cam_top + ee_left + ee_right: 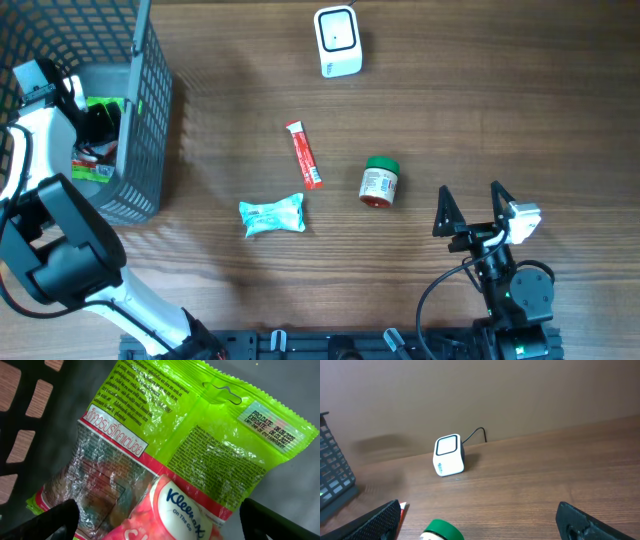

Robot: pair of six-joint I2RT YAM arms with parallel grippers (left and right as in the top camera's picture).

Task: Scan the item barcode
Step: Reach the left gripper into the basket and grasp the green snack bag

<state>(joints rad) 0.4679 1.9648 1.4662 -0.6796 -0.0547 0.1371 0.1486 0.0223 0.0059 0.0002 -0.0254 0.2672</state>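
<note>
My left gripper should next go down around the sides of the pink Kleenex pack [175,512] and close. The pack is on top of the green snack bag, between my open fingers.
My left gripper [97,124] reaches into the grey mesh basket [145,120] at the left. Seen from the left wrist, it [160,522] stands open just above a pink Kleenex pack [175,512], which lies on a green snack bag [200,435]; both black fingers [55,520] are apart from the pack. The white scanner [337,41] stands at the back of the table, also in the right wrist view as the scanner [449,455]. My right gripper [470,207] is open and holds nothing at the front right, right wrist gripper [482,520].
On the wooden table lie a red stick pack [304,154], a green-lidded jar [380,182] and a teal tissue pack [271,215]. The jar's lid [442,531] shows just ahead of my right fingers. The basket's corner [332,475] is at the left.
</note>
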